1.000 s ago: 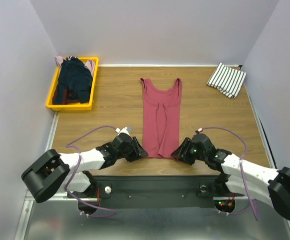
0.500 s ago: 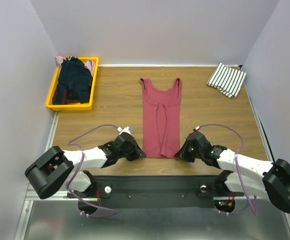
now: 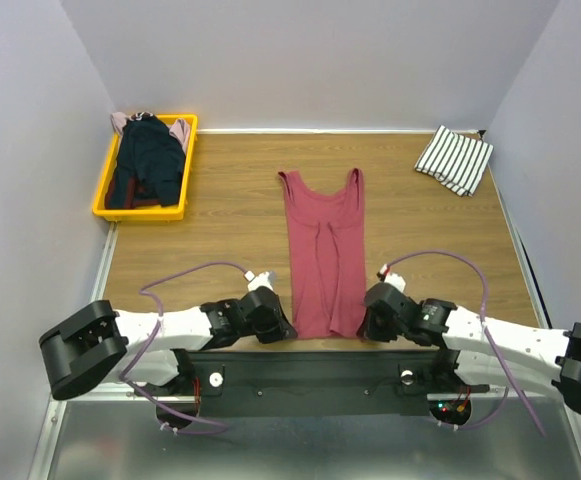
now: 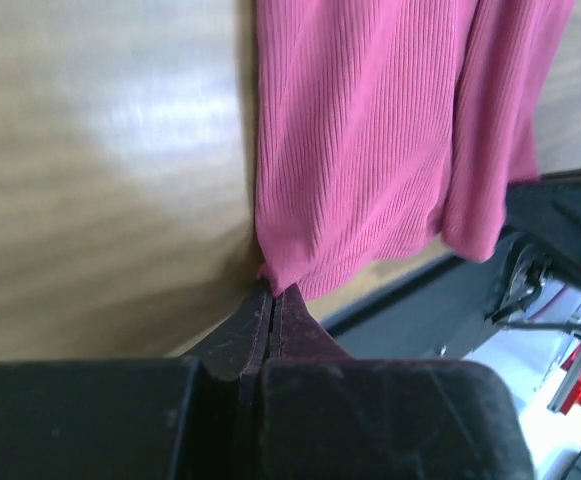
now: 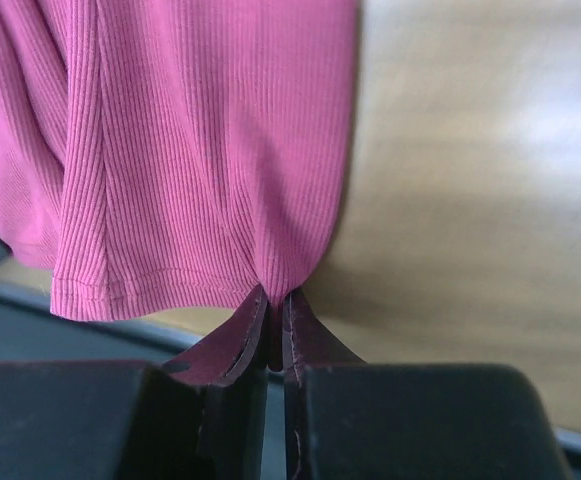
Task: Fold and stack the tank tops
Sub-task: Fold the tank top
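My right gripper raises the dark red tank top's hem corner next, carries it outward and releases it on the chest by the neckline (image 3: 349,222), as the top lies full length.
A dark red tank top (image 3: 322,250) lies flat in the middle of the table, neck away from me, hem at the near edge. My left gripper (image 3: 282,327) is shut on its near left hem corner (image 4: 270,278). My right gripper (image 3: 366,325) is shut on the near right hem corner (image 5: 273,290). A white tank top with thin black stripes (image 3: 455,158) lies folded at the far right. Dark navy and pale pink tank tops (image 3: 145,160) sit heaped in the yellow bin (image 3: 101,208).
The yellow bin stands at the far left by the wall. The black base rail (image 3: 320,365) runs along the table's near edge just below the hem. Bare wood lies on both sides of the red top.
Both grippers closed on the hem corners and pulled toward the near edge. The red top slid a little nearer and its hem now reaches the table's front edge.
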You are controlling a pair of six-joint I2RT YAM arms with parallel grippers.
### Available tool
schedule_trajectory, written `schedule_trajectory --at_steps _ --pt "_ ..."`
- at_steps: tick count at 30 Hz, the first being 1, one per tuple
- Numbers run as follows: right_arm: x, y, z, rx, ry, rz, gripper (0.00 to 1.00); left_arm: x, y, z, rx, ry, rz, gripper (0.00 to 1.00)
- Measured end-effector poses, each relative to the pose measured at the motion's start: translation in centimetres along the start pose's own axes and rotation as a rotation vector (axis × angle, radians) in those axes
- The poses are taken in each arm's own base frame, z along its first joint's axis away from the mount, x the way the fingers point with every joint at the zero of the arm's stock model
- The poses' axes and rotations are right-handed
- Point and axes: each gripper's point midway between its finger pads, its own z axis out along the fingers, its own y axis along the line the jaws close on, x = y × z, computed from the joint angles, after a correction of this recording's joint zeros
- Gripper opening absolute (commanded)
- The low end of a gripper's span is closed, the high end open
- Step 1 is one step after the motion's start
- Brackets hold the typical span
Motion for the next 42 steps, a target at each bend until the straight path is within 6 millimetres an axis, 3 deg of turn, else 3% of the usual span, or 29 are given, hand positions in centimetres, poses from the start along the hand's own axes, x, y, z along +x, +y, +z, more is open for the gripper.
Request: schedule_trajectory --at_steps 7,10,14,20,29,42 --pt "4.9 0.9 -1.8 0.022 0.055 -0.101 0.00 2.1 -0.9 -2.1 0.019 0.015 -0.036 0.00" --pt "5.1 1.5 -2.5 0.046 0.047 -0.117 0.02 2.5 -1.3 -3.2 0.034 0.010 -0.053 0.00" --pt "2.8 2.9 -3.4 0.058 -0.046 -0.103 0.06 1.7 -1.2 -3.6 0.005 -0.033 -0.059 0.00" --pt "-1.7 5.2 -4.1 0.078 -0.183 -0.079 0.07 -2.1 -2.9 -3.7 0.003 -0.126 -0.067 0.00" --pt "-8.4 3.7 -3.5 0.203 -0.314 -0.071 0.05 -9.2 -4.1 -3.1 -0.015 -0.263 -0.060 0.00" --pt "-15.8 3.7 -1.4 0.283 -0.417 -0.101 0.02 -15.4 -5.3 0.9 -0.037 -0.297 -0.024 0.00"
